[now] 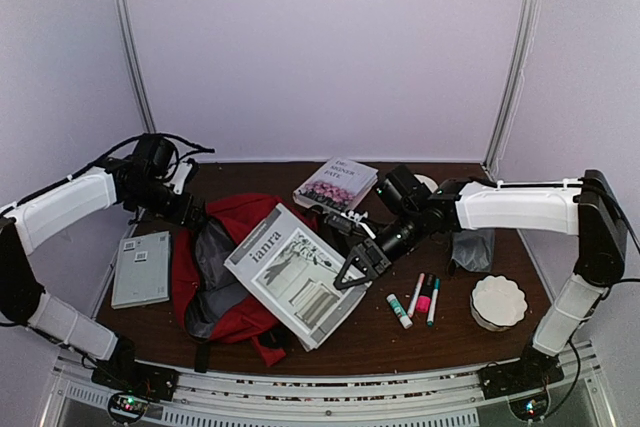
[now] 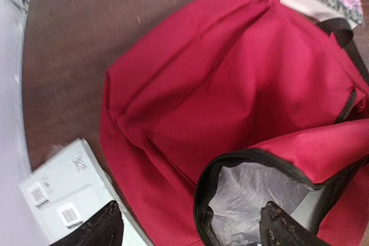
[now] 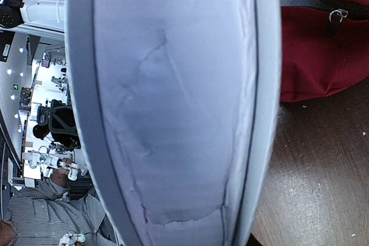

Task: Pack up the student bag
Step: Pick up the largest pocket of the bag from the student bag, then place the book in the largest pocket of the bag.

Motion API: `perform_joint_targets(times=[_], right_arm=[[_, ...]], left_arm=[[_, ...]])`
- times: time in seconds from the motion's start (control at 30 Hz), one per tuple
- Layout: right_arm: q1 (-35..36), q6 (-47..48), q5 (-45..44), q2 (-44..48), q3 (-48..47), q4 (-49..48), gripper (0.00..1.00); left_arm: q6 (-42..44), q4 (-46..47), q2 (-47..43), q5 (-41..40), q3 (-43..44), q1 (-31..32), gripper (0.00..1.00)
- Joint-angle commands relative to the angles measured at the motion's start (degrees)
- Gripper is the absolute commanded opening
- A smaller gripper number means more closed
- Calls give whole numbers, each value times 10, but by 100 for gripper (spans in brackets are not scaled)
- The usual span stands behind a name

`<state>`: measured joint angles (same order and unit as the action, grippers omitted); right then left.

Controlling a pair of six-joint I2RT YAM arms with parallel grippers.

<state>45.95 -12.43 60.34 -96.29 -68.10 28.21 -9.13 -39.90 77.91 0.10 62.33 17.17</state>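
The left gripper will next go down slightly toward the right in the top view onto the bag's black zip edge, since the zip edge runs below and between its open fingers.
The red student bag (image 1: pixel 245 217) lies left of centre on the brown table, its grey-lined mouth open toward the left. In the left wrist view the bag (image 2: pixel 230 84) fills about half the frame. My left gripper (image 1: pixel 190 212) is open at the bag's upper left edge; in its wrist view the left gripper (image 2: pixel 190 208) straddles the black zip rim, with one finger over the grey lining. My right gripper (image 1: pixel 356 269) is shut on the right edge of a large white book (image 1: pixel 290 272), held tilted over the bag. That book (image 3: pixel 173 108) hides the right fingers in the right wrist view.
A flat grey book (image 1: pixel 141 267) lies left of the bag. A flowered book (image 1: pixel 335 184) is behind it. Markers (image 1: pixel 418 297), a white bowl (image 1: pixel 498 302) and a grey pouch (image 1: pixel 472 247) sit to the right.
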Motion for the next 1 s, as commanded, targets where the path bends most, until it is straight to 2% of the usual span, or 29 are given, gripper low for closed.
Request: perform_joint_targets(times=[0.0, 0.07, 0.27, 0.37, 0.4, 0.5, 0.57, 0.67, 0.77, 0.87, 0.97], right_arm=[[4, -7, 11, -8, 12, -36, 17], [4, -7, 10, -10, 15, -40, 17], [6, -6, 13, -10, 25, -47, 17], [6, -15, 12, -14, 25, -53, 17], [6, -21, 11, -15, 22, -54, 16], [11, -40, -10, -19, 5, -49, 15], [17, -61, 8, -40, -18, -38, 15], [31, -102, 53, -86, -59, -18, 15], [45, -155, 83, -108, -71, -43, 15], [57, -240, 104, -106, -44, -120, 15], [64, -413, 120, -86, 35, -312, 14]], left_arm=[[-38, 43, 47, 57, -19, -11, 82], [-41, 50, 72, 55, -18, -15, 78], [-43, 87, 116, 146, -10, -18, 43], [-46, 96, 106, 164, -1, -18, 6], [-48, 96, 96, 166, 2, -17, 0], [-53, 109, 48, 164, 3, -8, 0], [-58, 117, 5, 151, 4, 10, 0], [-77, 139, -41, 111, 1, 57, 0], [-103, 160, -68, 61, 3, 113, 0], [-130, 180, -79, 25, -1, 157, 0], [-143, 200, -88, -14, -8, 187, 0]])
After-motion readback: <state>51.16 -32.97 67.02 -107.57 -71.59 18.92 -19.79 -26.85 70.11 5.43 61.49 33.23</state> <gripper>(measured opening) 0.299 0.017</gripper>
